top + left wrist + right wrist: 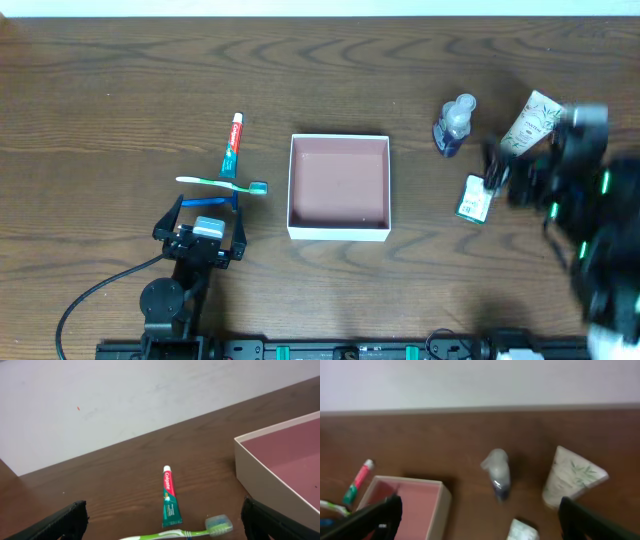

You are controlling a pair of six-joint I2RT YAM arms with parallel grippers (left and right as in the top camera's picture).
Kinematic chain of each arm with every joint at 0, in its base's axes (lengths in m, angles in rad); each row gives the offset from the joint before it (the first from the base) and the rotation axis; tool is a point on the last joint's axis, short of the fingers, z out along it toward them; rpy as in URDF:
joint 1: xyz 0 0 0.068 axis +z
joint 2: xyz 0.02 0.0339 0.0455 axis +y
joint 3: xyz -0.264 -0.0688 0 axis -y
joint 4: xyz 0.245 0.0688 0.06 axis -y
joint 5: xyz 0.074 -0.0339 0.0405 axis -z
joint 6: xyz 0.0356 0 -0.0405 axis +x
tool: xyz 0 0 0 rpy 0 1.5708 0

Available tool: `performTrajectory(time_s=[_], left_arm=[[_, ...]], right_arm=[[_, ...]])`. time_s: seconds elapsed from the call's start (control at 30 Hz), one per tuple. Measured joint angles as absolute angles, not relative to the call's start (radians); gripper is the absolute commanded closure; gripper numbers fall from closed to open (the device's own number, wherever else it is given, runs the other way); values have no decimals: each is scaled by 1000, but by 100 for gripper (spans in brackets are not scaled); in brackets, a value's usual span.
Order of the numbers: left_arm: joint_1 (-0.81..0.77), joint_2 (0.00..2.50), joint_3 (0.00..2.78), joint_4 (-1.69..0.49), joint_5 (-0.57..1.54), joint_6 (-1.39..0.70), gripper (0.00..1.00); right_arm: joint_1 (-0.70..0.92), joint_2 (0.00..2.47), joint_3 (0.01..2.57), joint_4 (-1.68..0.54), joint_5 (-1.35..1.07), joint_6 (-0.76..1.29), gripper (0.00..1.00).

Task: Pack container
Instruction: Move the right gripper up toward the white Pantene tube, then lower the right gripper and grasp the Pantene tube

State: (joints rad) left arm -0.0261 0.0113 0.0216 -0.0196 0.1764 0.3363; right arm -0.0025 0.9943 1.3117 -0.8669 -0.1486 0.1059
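The white tube's flat end (545,102) (581,465) sits outward of the gripper's open fingers, so my right gripper moves outward and tilts down onto that end next.
The container (338,233) is a shallow white-walled box with a reddish-brown floor, standing empty mid-table. It also shows in the left wrist view (256,471) and the right wrist view (444,501). My left gripper (203,216) is open and empty, just in front of a green toothbrush (222,183), a blue razor (208,203) and a toothpaste tube (232,145). The left wrist view shows the toothpaste (169,497) and green toothbrush (185,533) between its open fingers (167,527). My right gripper (512,168) is blurred, open and empty (480,521), above the toiletries on the right.
Right of the container are a small dark bottle (455,125), a white leaf-printed tube (530,118) and a small white packet with green edges (475,198). They also show in the right wrist view: bottle (499,475), tube (570,477), packet (522,531).
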Motion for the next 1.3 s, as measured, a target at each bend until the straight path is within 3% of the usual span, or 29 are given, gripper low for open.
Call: performTrajectory(time_s=[0.27,0.5,0.67,0.9,1.03,1.23,1.3], left_arm=[[-26,11,22,-20,177,337,2],[-26,11,22,-20,177,337,2],[-26,11,22,-20,177,337,2],[-26,11,22,-20,177,337,2],[-26,11,22,-20,177,337,2],[-26,11,22,-20,177,337,2],[-26,11,22,-20,177,337,2]], right_arm=[[-38,1441,1813,-1140,-95,93,1],[-222,1553,1840,-1211,-72,172,1],[-393,1648,1839,-1208,-188,113,1],[-419,1762,1839,-1165,-340,-36,7],[-419,1829,1839,-1150,-368,-96,20],[-419,1898,1839,-1151,-385,-141,59],[-419,1905,1839,-1151,-387,-143,63]])
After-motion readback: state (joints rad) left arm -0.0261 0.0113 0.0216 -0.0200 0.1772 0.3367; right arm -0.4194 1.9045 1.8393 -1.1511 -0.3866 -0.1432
